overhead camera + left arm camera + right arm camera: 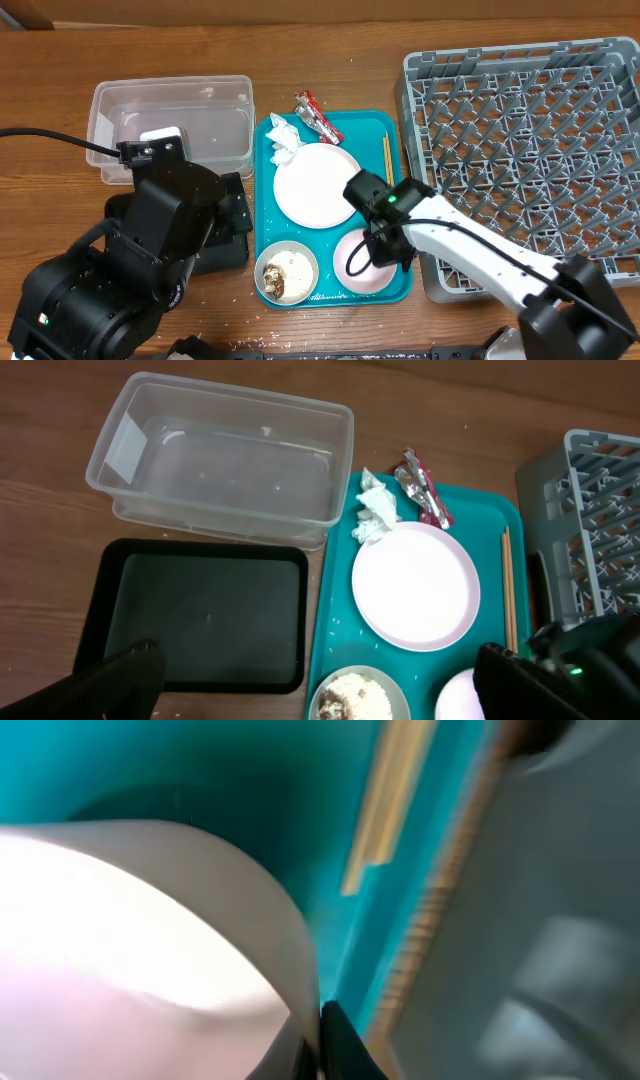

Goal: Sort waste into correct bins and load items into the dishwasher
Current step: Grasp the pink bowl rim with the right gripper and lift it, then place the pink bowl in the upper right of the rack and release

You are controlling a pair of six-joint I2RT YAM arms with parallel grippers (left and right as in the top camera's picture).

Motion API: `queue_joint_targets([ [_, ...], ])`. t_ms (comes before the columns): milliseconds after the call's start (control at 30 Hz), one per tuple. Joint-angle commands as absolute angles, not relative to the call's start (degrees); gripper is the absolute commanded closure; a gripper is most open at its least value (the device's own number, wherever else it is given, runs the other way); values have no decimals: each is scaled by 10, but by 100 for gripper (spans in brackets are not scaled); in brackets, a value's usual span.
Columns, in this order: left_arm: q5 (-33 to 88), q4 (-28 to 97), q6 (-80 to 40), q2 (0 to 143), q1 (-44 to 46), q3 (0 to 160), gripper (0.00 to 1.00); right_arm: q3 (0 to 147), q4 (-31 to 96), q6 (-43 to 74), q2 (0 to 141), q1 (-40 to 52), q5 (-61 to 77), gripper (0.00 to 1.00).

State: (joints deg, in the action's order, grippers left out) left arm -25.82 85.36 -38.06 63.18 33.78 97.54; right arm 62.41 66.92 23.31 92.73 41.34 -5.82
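The robot's right gripper is going to swing up, outward and to the right in the overhead view next, to let go of the pink bowl [358, 268] on the rack's empty wires on the tray side.
My right gripper [383, 243] is shut on the right rim of the small pink bowl [358, 268], at the front right of the teal tray. In the right wrist view the fingers [322, 1038] pinch the bowl wall [150, 920]. My left gripper [320, 660] is open and empty above the black tray [200, 610]. The clear tub [170, 125] is empty. On the teal tray lie the plate [315, 185], the tissue [283, 140], the red wrapper [318, 117], the chopsticks [387, 160] and a whitish bowl of rice crumbs [285, 272]. The grey dish rack [530, 150] is at the right. The white cup is out of view.
The teal serving tray [330, 235] sits between the bins and the rack, its right edge close against the rack. The bulky left arm [130, 270] covers part of the black tray. Loose rice grains lie on the teal tray and on the table's front edge.
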Motion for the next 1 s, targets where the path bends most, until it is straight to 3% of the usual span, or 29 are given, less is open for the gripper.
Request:
queue_joint_targets([
  [0, -272, 853, -394, 634, 340, 976, 0, 690, 697, 298, 881, 412, -140, 96],
  [200, -272, 853, -394, 634, 340, 976, 0, 785, 756, 448, 799, 405, -367, 96],
  [367, -272, 853, -394, 634, 340, 976, 0, 788, 720, 517, 759, 355, -583, 96],
  [767, -272, 853, -394, 634, 340, 976, 0, 776, 656, 506, 889, 78, -614, 96],
  [967, -272, 853, -394, 634, 340, 976, 0, 776, 647, 506, 988, 38, -632, 96],
])
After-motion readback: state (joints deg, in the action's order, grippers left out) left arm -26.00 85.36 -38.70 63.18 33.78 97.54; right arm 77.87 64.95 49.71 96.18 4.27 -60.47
